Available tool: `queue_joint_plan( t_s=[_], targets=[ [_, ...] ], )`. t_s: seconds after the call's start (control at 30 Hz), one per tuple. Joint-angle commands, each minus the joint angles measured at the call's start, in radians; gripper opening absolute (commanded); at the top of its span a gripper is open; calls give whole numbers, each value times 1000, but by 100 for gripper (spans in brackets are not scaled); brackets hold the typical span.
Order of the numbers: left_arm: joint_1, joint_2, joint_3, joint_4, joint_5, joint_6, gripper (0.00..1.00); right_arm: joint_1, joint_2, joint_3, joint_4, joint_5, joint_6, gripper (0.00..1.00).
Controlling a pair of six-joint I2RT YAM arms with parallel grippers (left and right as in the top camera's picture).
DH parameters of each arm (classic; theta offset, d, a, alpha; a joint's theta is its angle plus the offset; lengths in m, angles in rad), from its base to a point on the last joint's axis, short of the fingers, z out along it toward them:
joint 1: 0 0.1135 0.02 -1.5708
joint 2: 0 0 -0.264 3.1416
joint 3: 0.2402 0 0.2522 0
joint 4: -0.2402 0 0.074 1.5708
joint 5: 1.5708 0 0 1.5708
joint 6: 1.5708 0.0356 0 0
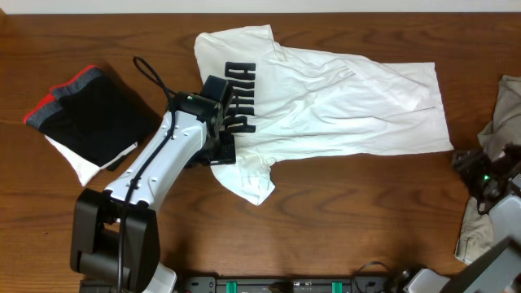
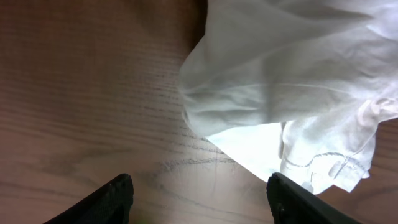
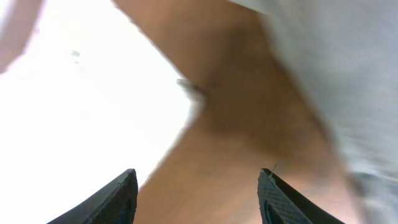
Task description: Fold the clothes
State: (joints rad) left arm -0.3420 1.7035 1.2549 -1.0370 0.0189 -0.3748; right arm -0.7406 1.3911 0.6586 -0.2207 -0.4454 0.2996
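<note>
My left gripper has the white fold's tip [image 1: 217,168] [image 2: 198,124] just ahead of the gap between its fingers. It will next move down onto the tip and then close.
A white short-sleeved T-shirt [image 1: 342,102] with black block lettering lies spread sideways across the far middle of the wooden table, one sleeve hanging toward the front. My left gripper [image 1: 221,145] hovers at that lower sleeve, by the lettering. In the left wrist view its jaws [image 2: 202,199] are open and empty over bare wood, with the sleeve [image 2: 292,93] just ahead and to the right. My right gripper [image 1: 480,175] is at the table's right edge. Its jaws [image 3: 198,196] are open and empty over wood, with blurred white cloth [image 3: 81,106] to the left.
A folded black garment with a red band [image 1: 89,114] lies on a white one at the far left. A heap of grey-beige cloth [image 1: 501,163] lies at the right edge, and it also shows blurred in the right wrist view [image 3: 354,81].
</note>
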Motion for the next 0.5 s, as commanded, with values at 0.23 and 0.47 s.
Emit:
queue_joint_plan(
  t_s=[0.23, 0.47],
  targets=[
    [5, 17, -95, 110, -48, -142, 71, 140, -217, -4, -211, -35, -97, 60],
    [5, 23, -231, 374, 50, -49, 68, 172, -217, -4, -249, 1, -99, 60]
  ],
)
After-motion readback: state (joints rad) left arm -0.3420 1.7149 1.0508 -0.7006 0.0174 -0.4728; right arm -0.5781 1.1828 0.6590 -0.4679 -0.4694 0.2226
